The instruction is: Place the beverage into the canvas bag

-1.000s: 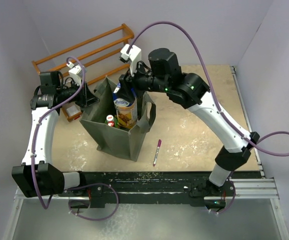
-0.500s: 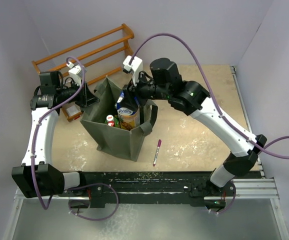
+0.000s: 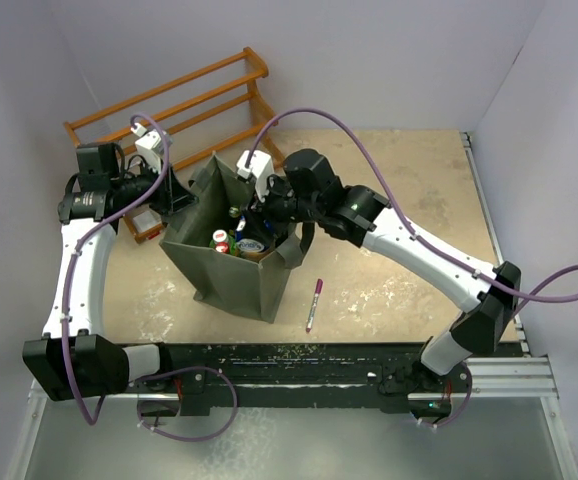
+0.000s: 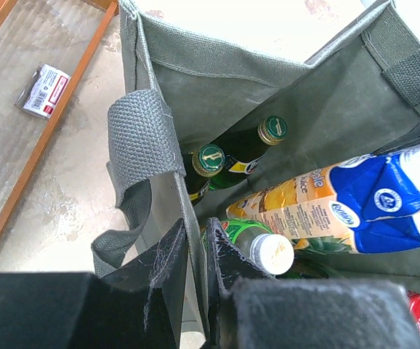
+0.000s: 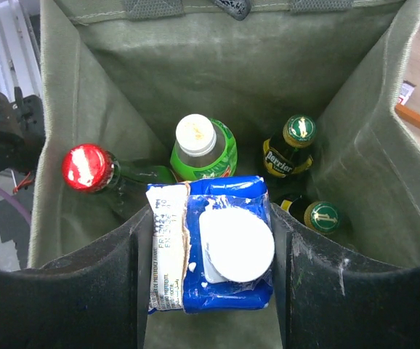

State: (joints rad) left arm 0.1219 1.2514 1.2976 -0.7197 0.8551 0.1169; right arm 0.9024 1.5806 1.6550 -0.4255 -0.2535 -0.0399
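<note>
The right gripper moves farther down toward the gap beside the green-capped bottles next and releases the carton, as the carton's top is still high above the bottle caps.
The canvas bag (image 3: pixel 231 280) stands open on the table, dark grey-green with loop handles. My right gripper (image 3: pixel 260 224) reaches down into it, shut on a blue and orange juice carton (image 3: pixel 252 245). In the right wrist view the gripper (image 5: pixel 210 233) clamps the carton (image 5: pixel 224 294) by its top, white cap up, inside the bag's walls (image 5: pixel 217 65). Under it are a green bottle with a white cap (image 5: pixel 195 138), a red-capped bottle (image 5: pixel 85 166) and two green-capped bottles (image 5: pixel 297 134). My left gripper (image 4: pixel 198 240) is shut on the bag's wall (image 4: pixel 217 80) and holds it open; it also shows from above (image 3: pixel 179 200).
A wooden rack (image 3: pixel 169 95) stands behind the bag at the back left, with a small packet (image 4: pixel 43 91) lying on its lower shelf. A purple pen (image 3: pixel 313 303) lies on the table to the right of the bag.
My right gripper has lowered the carton from above the bag's rim down into the bag. The left arm and the bag have stayed put.
</note>
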